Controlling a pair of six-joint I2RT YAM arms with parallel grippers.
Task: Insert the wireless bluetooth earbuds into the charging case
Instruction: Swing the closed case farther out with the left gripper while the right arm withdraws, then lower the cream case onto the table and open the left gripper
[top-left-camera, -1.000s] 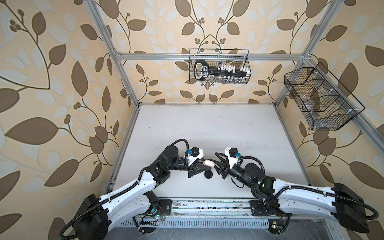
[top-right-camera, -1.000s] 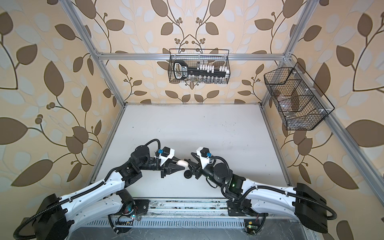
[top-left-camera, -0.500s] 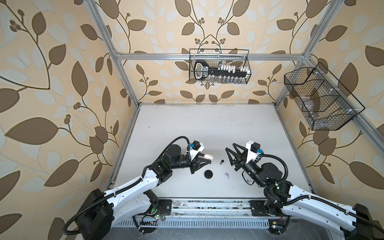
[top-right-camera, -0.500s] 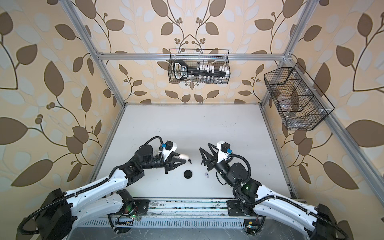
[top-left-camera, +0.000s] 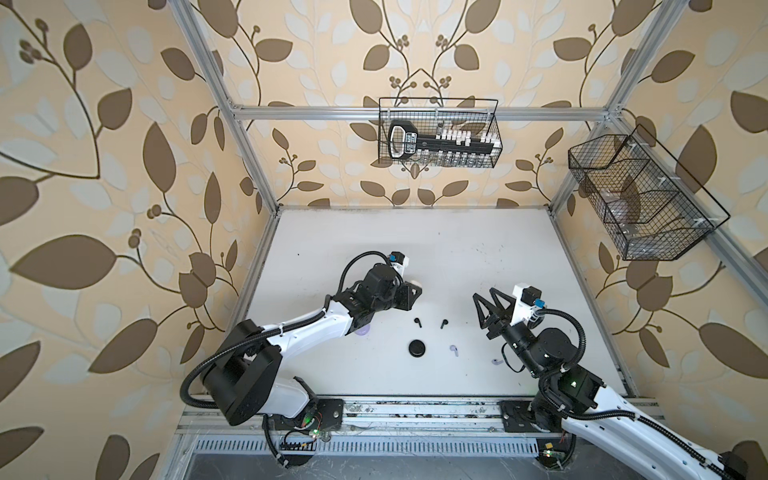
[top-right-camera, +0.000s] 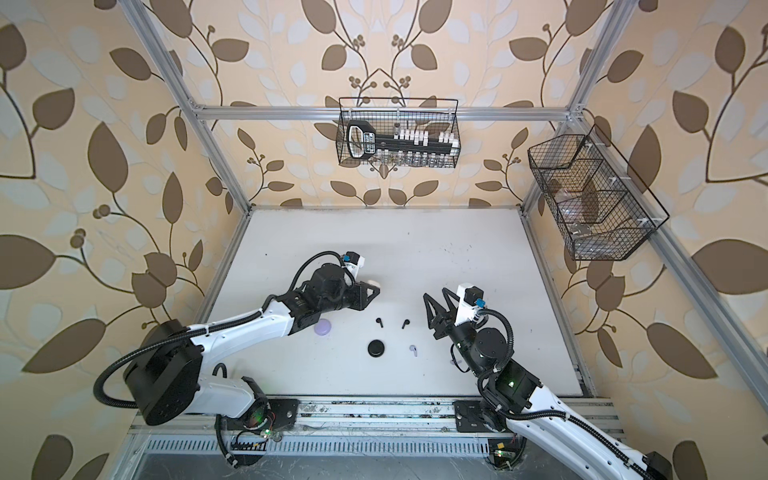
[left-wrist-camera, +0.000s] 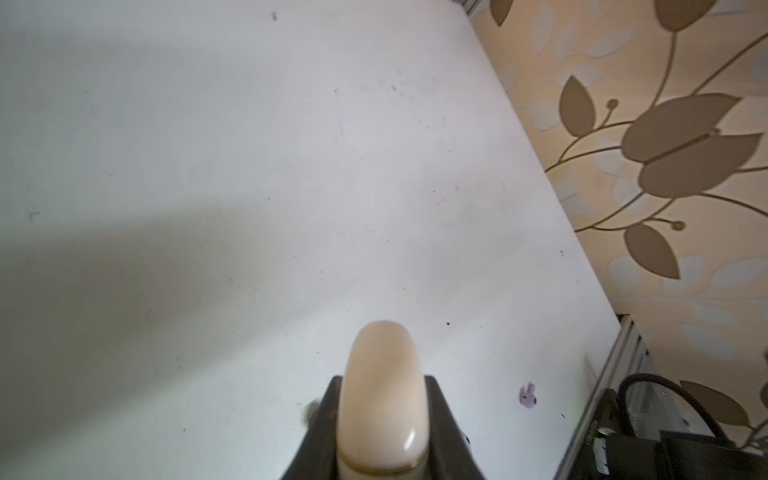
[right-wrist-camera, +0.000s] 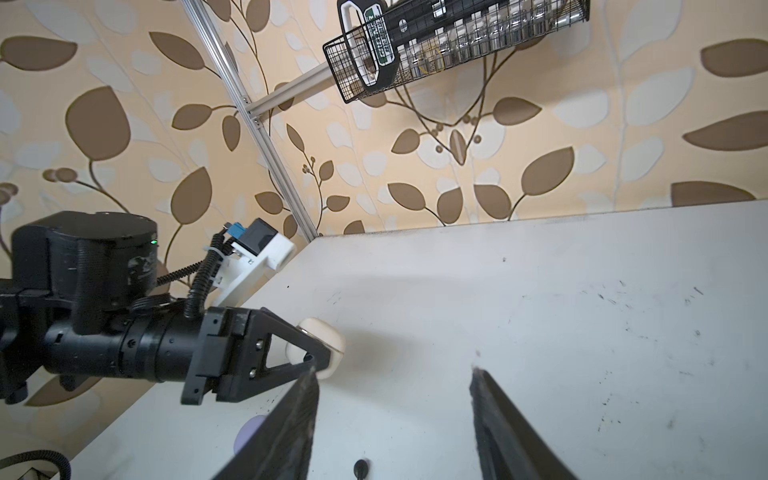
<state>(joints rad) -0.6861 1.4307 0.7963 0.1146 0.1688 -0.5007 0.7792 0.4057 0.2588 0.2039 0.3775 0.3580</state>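
I need to lower the cream-white charging case (left-wrist-camera: 382, 399) with my left gripper and release it below and outward, because a bare patch of tabletop is there, clear of the earbuds.
My left gripper (top-left-camera: 411, 291) (top-right-camera: 371, 291) (left-wrist-camera: 382, 384) is shut on a cream-white charging case (left-wrist-camera: 382, 399) (right-wrist-camera: 323, 344), held above the table's middle left. My right gripper (top-left-camera: 484, 293) (top-right-camera: 434, 292) (right-wrist-camera: 392, 370) hovers to its right, open and holding nothing. Between the arms two black earbuds (top-left-camera: 417, 321) (top-left-camera: 444, 323) lie on the table. Closer to the front lie two lavender earbuds (top-left-camera: 454, 349) (top-left-camera: 496, 361), one also in the left wrist view (left-wrist-camera: 528, 397). A black earbud (right-wrist-camera: 360, 467) shows below the right fingers.
A round black case (top-left-camera: 417, 348) (top-right-camera: 376, 348) sits near the front centre. A lavender case (top-right-camera: 322, 327) (right-wrist-camera: 249, 428) lies partly under the left arm. Wire baskets hang on the back wall (top-left-camera: 438, 133) and the right wall (top-left-camera: 644, 199).
The two grippers, close together at the centre a second ago, have drawn apart. The left carried the cream case straight back; the right pulled away to the right and opened wider.
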